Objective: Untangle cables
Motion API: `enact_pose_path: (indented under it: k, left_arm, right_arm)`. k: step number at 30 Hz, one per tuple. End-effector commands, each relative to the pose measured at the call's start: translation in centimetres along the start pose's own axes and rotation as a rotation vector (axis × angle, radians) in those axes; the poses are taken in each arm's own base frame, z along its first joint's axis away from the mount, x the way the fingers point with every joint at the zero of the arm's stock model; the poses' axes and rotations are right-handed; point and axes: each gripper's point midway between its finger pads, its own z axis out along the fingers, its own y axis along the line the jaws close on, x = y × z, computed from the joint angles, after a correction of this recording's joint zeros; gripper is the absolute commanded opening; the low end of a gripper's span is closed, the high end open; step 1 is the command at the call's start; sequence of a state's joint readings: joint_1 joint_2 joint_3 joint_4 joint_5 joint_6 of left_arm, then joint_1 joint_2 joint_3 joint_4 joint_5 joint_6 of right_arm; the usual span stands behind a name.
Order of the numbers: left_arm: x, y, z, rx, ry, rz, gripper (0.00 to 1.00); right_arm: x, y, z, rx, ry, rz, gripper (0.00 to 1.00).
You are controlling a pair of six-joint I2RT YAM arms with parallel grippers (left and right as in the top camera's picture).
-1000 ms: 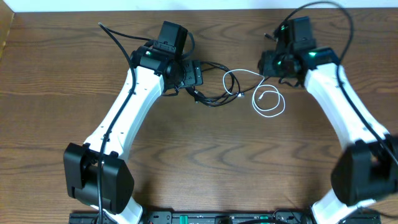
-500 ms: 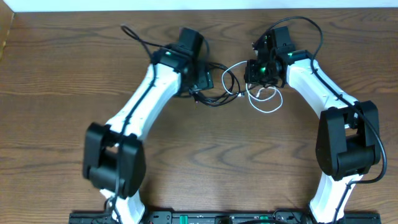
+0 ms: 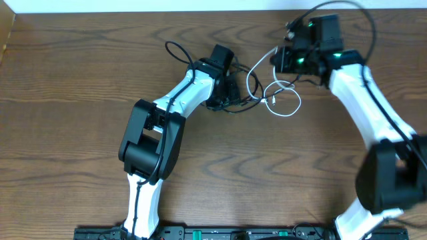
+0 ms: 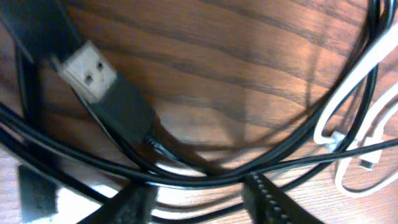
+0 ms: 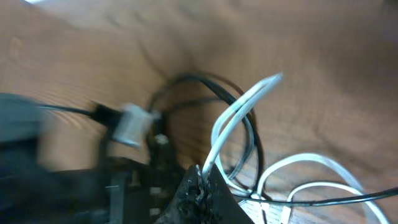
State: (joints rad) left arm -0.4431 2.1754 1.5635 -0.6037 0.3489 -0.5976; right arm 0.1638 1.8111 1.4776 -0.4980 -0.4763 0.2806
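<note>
The robot's right gripper will next pull the white cord off the black cords, to the right in the overhead view, and release it there on the bare wood.
The cables lie in a tangle at the table's far middle. Black cords loop under my left gripper. A white cord coils to their right. In the left wrist view my left gripper hangs low over the wood, jaws apart, with black cords crossing just past the fingertips. A black cord's metal USB plug lies at upper left, and the white cord is at the right. My right gripper is shut on a folded strand of the white cord, which rises taut from the tips.
Thick black wires trail from the right wrist and arch over the right arm. The table's far edge runs close behind both grippers. A white plug lies at the lower right of the left wrist view.
My right gripper shut on the white cord and drew it up and back, stretching a loop. The left arm swung right over the black cords and its jaws narrowed.
</note>
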Motion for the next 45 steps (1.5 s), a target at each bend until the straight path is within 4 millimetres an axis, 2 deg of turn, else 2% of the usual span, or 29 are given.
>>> enact_pose_path:
  k: [1,3,7,9,12,14,15,17,19,21,24,25,27,28,29,33,34,35,36,37,38,39,41,42,43,44,45]
  left_arm:
    - [1.1,1.4,2.4,-0.028,0.057,-0.027,0.43]
    - [1.1,1.7,2.6,-0.043,0.053,-0.029,0.43]
    - [1.3,2.0,2.7,-0.05,0.06,-0.032,0.43]
    - [1.3,2.1,2.8,-0.05,0.06,-0.032,0.43]
    - [1.3,2.0,2.8,-0.049,0.058,-0.031,0.43]
    - [1.3,2.0,2.8,-0.048,0.058,-0.031,0.43]
    - [1.3,2.0,2.8,-0.048,0.058,-0.031,0.43]
    - [1.3,2.0,2.8,-0.049,0.058,-0.031,0.43]
    - [1.1,1.7,2.7,-0.036,0.051,-0.027,0.43]
    - [0.7,0.9,1.8,-0.013,0.033,-0.014,0.42]
    - [-0.7,-0.9,-2.5,0.011,-0.065,0.084,0.42]
    - [-1.2,-1.5,-5.1,0.006,-0.123,0.116,0.43]
    - [-1.4,-2.1,-7.9,0.006,-0.179,0.153,0.46]
    - [-1.4,-2.7,-10.6,0.019,-0.221,0.167,0.49]
    - [-1.3,-3.1,-12.2,0.028,-0.251,0.177,0.5]
    - [-0.9,-4.6,-18.3,0.074,-0.37,0.234,0.55]
    - [-0.8,-4.9,-20.4,0.087,-0.418,0.241,0.57]
    - [-0.6,-5.2,-21.6,0.1,-0.444,0.245,0.57]
    - [-0.5,-5.3,-23.0,0.108,-0.48,0.249,0.58]
    - [-0.6,-5.3,-24.1,0.106,-0.513,0.248,0.58]
    - [-0.7,-5.3,-24.4,0.105,-0.524,0.248,0.58]
    - [-0.8,-5.4,-24.9,0.107,-0.543,0.249,0.58]
    - [-0.8,-5.5,-25.0,0.11,-0.547,0.249,0.58]
    - [-0.8,-5.5,-25.0,0.11,-0.546,0.249,0.58]
    - [-0.9,-5.5,-24.9,0.109,-0.545,0.249,0.58]
    - [-0.9,-5.5,-24.8,0.108,-0.544,0.248,0.58]
    - [-1.0,-5.3,-24.9,0.098,-0.552,0.245,0.58]
  right_arm:
    - [-3.1,2.9,-4.9,-0.041,-0.134,-0.076,0.01]
    - [-5.0,4.4,-8.5,-0.056,-0.233,-0.117,0.01]
    - [-8.7,7.3,-17.1,-0.072,-0.456,-0.172,0.01]
    - [-9.9,8.4,-21.7,-0.075,-0.568,-0.183,0.01]
    - [-11.0,10.2,-30.0,-0.062,-0.772,-0.226,0.01]
    - [-11.2,10.3,-33.1,-0.032,-0.858,-0.22,0.01]
    - [-11.2,10.1,-35.5,0.011,-0.925,-0.219,0.01]
    - [-11.2,8.8,-39.0,0.122,-1.029,-0.187,0.01]
    - [-11.3,7.6,-39.9,0.175,-1.054,-0.162,0.01]
    - [-11.4,6.1,-39.4,0.205,-1.034,-0.134,0.01]
    - [-11.8,3.3,-37.7,0.245,-0.978,-0.079,0.01]
    - [-12.2,1.5,-36.5,0.266,-0.947,-0.05,0.01]
    - [-12.8,-0.4,-35.3,0.285,-0.924,-0.023,0.01]
    - [-13.6,-1.8,-34.6,0.298,-0.922,-0.021,0.01]
    - [-14.3,-2.8,-34.3,0.311,-0.926,-0.024,0.01]
    - [-17.5,-8.4,-33.7,0.374,-0.949,0.007,0.01]
    - [-18.8,-10.2,-33.7,0.389,-0.964,0.011,0.01]
    - [-19.9,-11.4,-33.8,0.4,-0.981,0.009,0.01]
    - [-21.3,-13.0,-34.2,0.419,-1.011,0.007,0.01]
    - [-23.0,-15.2,-35.4,0.463,-1.078,0.053,0.01]
    - [-23.4,-15.7,-35.8,0.476,-1.096,0.065,0.01]
    - [-24.9,-17.7,-37.0,0.535,-1.167,0.098,0.01]
    - [-26.0,-19.4,-37.6,0.591,-1.219,0.114,0.02]
    - [-26.2,-19.8,-37.7,0.602,-1.227,0.118,0.03]
    - [-26.5,-21.6,-37.4,0.648,-1.246,0.143,0.04]
    - [-26.5,-22.2,-37.2,0.662,-1.247,0.152,0.05]
    - [-26.2,-24.6,-36.2,0.71,-1.242,0.187,0.05]
